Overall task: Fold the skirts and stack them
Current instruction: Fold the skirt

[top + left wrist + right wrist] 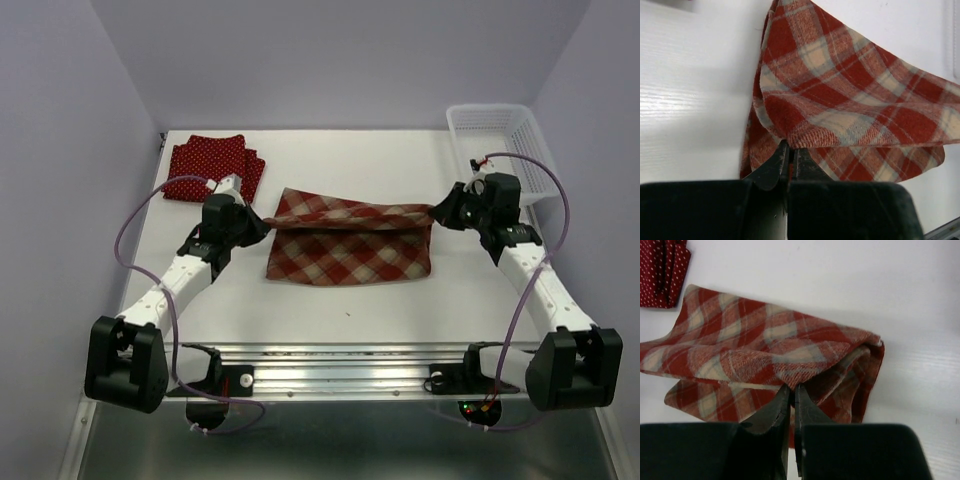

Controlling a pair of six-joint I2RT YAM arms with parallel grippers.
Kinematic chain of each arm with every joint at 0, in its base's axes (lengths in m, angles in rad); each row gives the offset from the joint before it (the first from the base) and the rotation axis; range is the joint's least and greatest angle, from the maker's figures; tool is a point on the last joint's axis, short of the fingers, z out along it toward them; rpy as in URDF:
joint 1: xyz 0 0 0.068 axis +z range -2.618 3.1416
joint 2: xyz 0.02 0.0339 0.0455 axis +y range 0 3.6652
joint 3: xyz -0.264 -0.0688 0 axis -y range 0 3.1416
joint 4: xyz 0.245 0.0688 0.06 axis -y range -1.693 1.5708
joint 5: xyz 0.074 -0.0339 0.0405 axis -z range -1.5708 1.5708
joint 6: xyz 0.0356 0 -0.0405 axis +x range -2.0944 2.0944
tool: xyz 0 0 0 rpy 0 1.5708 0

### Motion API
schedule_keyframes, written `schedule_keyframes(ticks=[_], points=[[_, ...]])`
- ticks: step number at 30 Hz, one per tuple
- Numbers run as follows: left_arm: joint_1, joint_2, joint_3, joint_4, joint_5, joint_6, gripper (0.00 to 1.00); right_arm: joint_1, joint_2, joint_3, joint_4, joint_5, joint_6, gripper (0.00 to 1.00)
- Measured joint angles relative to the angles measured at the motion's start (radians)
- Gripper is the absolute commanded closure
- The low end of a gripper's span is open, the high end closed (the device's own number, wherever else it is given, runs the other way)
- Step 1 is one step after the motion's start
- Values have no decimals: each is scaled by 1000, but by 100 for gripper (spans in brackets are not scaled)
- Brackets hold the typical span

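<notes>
The right gripper moves back and down to the skirt's near corner (425, 273) on the basket's side next and releases the skirt's far edge, as the skirt's near half lies uncovered.
A red-and-cream plaid skirt (350, 245) lies mid-table, the near edge of its upper layer lifted and stretched between both grippers. My left gripper (266, 222) is shut on the skirt's left corner; in the left wrist view the plaid skirt (850, 100) bunches right at the shut left gripper (790, 150). My right gripper (436, 212) is shut on the right corner; the right wrist view shows the plaid skirt (765, 355) pinched in the right gripper (791, 388). A folded dark red polka-dot skirt (214, 165) rests at the back left, its edge also showing as the polka-dot skirt (662, 272) in the right wrist view.
A white mesh basket (500, 135) stands at the back right corner, just behind the right arm. The white table (340, 310) ends in a metal rail (340, 365) at the near edge. Lilac walls close in the sides and back.
</notes>
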Motion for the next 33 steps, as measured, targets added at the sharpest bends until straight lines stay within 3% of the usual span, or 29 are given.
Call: schedule_keyframes(ticks=[8,19,22,23,24,28,29,31,32,33], points=[[-51,-50,-132,66,-12,-50,100,-1,-165,-200,-49,-46,59,96],[-121,-29,-262,94,-27,-103,100,-1,-173,-378,-89,6,140,91],[-122,-24,-278,89,-32,-115,100,-1,-166,-395,-93,39,157,81],[-125,-25,-281,87,-34,-119,98,-1,-167,-399,-93,48,163,65],[-127,-26,-284,88,-35,-124,80,-1,-168,-402,-97,64,167,57],[-134,-46,-297,60,-49,-146,58,-2,-182,-403,-121,112,179,39],[-136,-54,-297,44,-50,-153,45,-2,-189,-402,-139,130,182,33],[-141,-79,-298,1,-61,-159,34,-2,-210,-401,-164,140,182,22],[-151,-103,-298,-29,-72,-172,9,-2,-222,-396,-184,140,182,9],[-162,-126,-298,-53,-80,-174,1,-2,-241,-391,-200,136,183,0]])
